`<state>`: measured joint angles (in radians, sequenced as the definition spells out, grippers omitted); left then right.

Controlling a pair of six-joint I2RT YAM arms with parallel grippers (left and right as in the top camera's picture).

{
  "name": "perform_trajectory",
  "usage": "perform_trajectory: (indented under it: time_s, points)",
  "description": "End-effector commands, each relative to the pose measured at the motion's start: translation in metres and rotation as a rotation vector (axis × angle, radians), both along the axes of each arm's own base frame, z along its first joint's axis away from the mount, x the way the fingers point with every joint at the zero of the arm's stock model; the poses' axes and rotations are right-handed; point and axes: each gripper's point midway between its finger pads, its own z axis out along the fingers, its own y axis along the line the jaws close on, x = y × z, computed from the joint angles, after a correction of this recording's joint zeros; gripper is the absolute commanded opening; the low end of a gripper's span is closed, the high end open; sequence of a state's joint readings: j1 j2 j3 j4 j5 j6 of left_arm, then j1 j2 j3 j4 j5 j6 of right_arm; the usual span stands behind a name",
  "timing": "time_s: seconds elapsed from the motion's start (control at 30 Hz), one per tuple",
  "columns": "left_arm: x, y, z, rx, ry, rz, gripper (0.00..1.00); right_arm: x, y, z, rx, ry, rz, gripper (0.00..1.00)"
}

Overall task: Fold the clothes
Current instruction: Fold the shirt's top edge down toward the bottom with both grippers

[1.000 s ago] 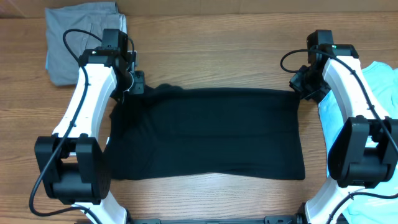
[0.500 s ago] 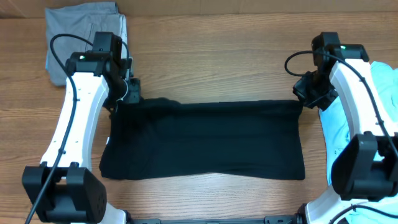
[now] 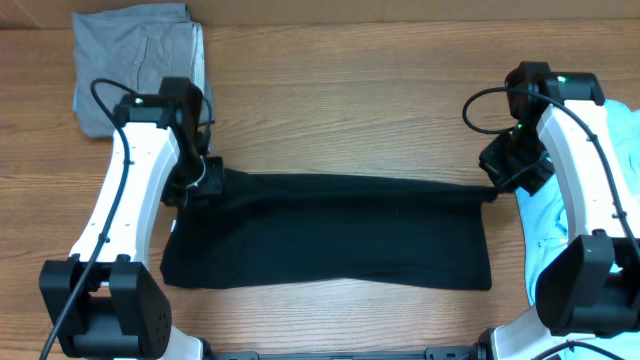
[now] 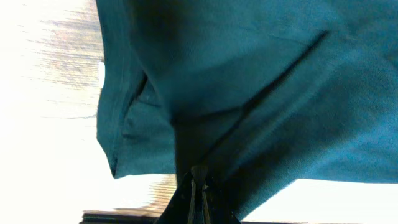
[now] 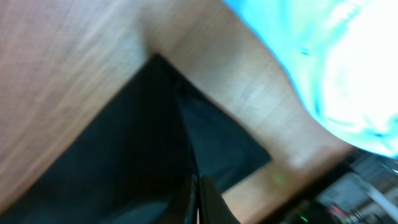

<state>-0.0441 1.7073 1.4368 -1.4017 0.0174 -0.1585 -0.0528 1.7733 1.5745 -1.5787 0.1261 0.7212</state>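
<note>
My left gripper lowers and draws back toward the shirt's near edge next, laying the held corner onto the shirt's cloth (image 4: 249,81) below, because it still hangs lifted.
The black T-shirt (image 3: 330,235) lies spread across the middle of the table, its far edge lifted and drawn toward the near edge. My left gripper (image 3: 205,180) is shut on the shirt's far left corner; in the left wrist view the gripper (image 4: 200,196) pinches the cloth (image 4: 249,81), which looks dark teal there. My right gripper (image 3: 492,190) is shut on the far right corner; in the right wrist view the gripper (image 5: 198,199) holds the black fabric (image 5: 124,162) above the wood.
A folded grey garment (image 3: 135,60) lies at the far left corner. A light-blue tee (image 3: 600,200) lies at the right edge, partly under my right arm, and shows in the right wrist view (image 5: 329,56). Bare wooden table (image 3: 340,90) lies beyond the shirt.
Both grippers have moved toward the near edge, pulling the shirt's far edge with them, so the shirt looks shorter front to back.
</note>
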Motion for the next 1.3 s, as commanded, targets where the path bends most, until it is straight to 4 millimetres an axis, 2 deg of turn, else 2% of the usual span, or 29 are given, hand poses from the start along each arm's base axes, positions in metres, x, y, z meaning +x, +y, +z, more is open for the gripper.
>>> perform_trajectory:
  time_s: [0.0,0.17,0.4,0.57,0.8,0.93,1.27]
  points:
    - [-0.014,0.003,-0.014,0.024,0.042,0.046,0.04,-0.008,-0.016,0.010,-0.090,-0.020,-0.042,0.04]
    - [-0.026,-0.002,-0.033,-0.004,0.080,0.062,0.04,-0.020,-0.014,0.007,-0.081,0.001,-0.040,0.04]
    - [-0.024,-0.004,-0.037,-0.013,0.072,0.093,0.04,-0.040,-0.006,-0.017,-0.062,0.078,-0.017,0.04]
    - [-0.033,-0.005,-0.046,-0.012,0.101,0.124,0.05,-0.044,-0.003,-0.031,-0.051,0.091,-0.014,0.04]
    - [-0.049,-0.005,-0.074,-0.006,0.130,0.173,0.04,-0.046,-0.003,-0.033,-0.052,0.096,-0.016,0.04]
    - [-0.058,-0.004,-0.084,0.000,0.151,0.187,0.04,-0.046,-0.003,-0.037,-0.052,0.094,-0.015,0.04]
    - [-0.060,-0.003,-0.085,0.005,0.157,0.186,0.04,-0.059,-0.002,-0.058,-0.050,0.132,-0.015,0.04]
